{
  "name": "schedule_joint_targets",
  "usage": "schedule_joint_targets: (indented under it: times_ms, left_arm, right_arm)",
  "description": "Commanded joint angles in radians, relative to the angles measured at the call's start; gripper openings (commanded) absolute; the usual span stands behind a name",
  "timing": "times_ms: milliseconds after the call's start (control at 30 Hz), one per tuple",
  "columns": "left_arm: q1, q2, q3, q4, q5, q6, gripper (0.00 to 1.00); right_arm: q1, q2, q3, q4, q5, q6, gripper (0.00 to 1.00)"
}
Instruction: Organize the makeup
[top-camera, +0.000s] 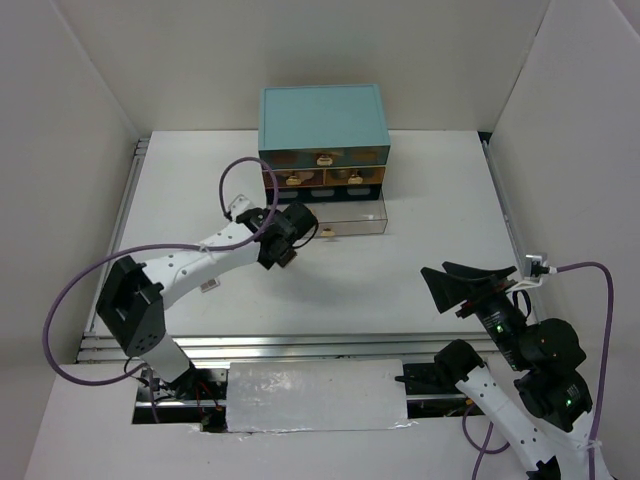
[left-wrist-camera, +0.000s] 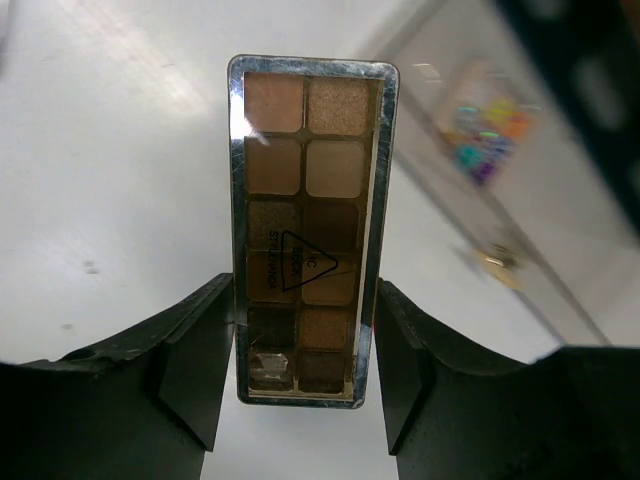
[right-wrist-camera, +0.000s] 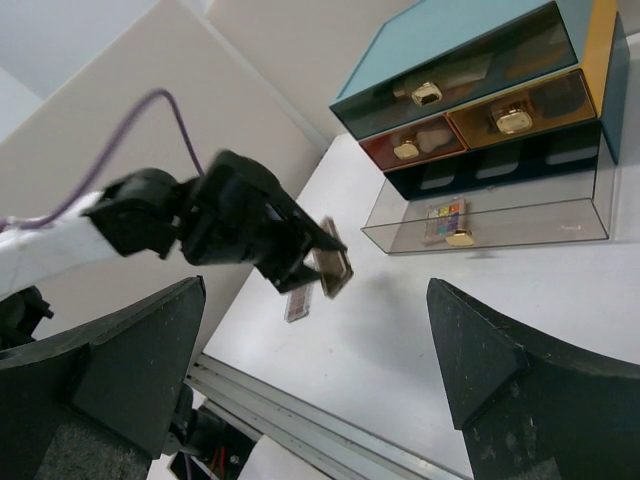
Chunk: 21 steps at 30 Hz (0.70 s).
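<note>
Next, my left gripper moves outward and to the right in the top view over the drawer's bottom (top-camera: 341, 212) (left-wrist-camera: 575, 195) beside the square palette, because that spot is empty.
My left gripper (left-wrist-camera: 305, 350) is shut on a rectangular eyeshadow palette (left-wrist-camera: 305, 230) with brown and beige pans, gripping its long edges. It holds the palette above the table, just in front of the open drawer, and the palette also shows in the right wrist view (right-wrist-camera: 333, 262). A second rectangular palette (right-wrist-camera: 300, 305) lies flat on the table under the left arm. A square multicolour palette (right-wrist-camera: 443, 220) lies in the open clear bottom drawer (top-camera: 345, 222). My right gripper (top-camera: 470, 285) is open and empty at the right of the table. No tube, stick, bottle or sponges show.
The teal chest of drawers (top-camera: 322, 115) stands at the back centre, its upper drawers closed, with gold knobs. White walls close in the table on both sides. A metal rail (top-camera: 300, 345) runs along the near edge.
</note>
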<state>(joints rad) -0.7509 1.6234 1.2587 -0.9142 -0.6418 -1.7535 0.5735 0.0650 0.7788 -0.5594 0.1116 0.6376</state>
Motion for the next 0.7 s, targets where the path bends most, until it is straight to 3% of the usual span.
schedule_joint_targets:
  times_ms: [0,33,100,133,300,400,500,667]
  left_arm:
    - [-0.048,-0.03,0.132,0.007,-0.16,0.139,0.0]
    - [-0.048,-0.019,0.158,0.055,-0.173,0.281,0.0]
    - [-0.048,0.042,0.265,0.083,-0.189,0.363,0.0]
    - [-0.048,0.068,0.312,0.019,-0.212,0.377,0.0]
    - [-0.048,0.211,0.563,-0.12,-0.239,0.209,0.0]
    - [-0.042,0.237,0.573,-0.013,-0.167,0.166,0.0]
    - [-0.031,0.268,0.562,0.02,-0.093,0.019,0.02]
    - [-0.03,0.305,0.49,0.102,-0.076,-0.144,0.07]
  right_arm:
    - [0.008,0.005,0.037,0.004,0.011,-0.001,1.0]
    - [0.008,0.006,0.037,0.0,0.016,-0.001,1.0]
    - [0.008,0.009,0.048,-0.01,0.02,-0.004,1.0]
    - [0.008,0.009,0.056,-0.022,0.029,-0.007,1.0]
    - [0.008,0.006,0.06,-0.036,0.057,-0.007,1.0]
    - [0.005,0.012,0.066,-0.046,0.068,-0.006,1.0]
    - [0.006,0.01,0.071,-0.057,0.072,-0.004,1.0]
    - [0.006,0.012,0.08,-0.074,0.079,-0.004,1.0]
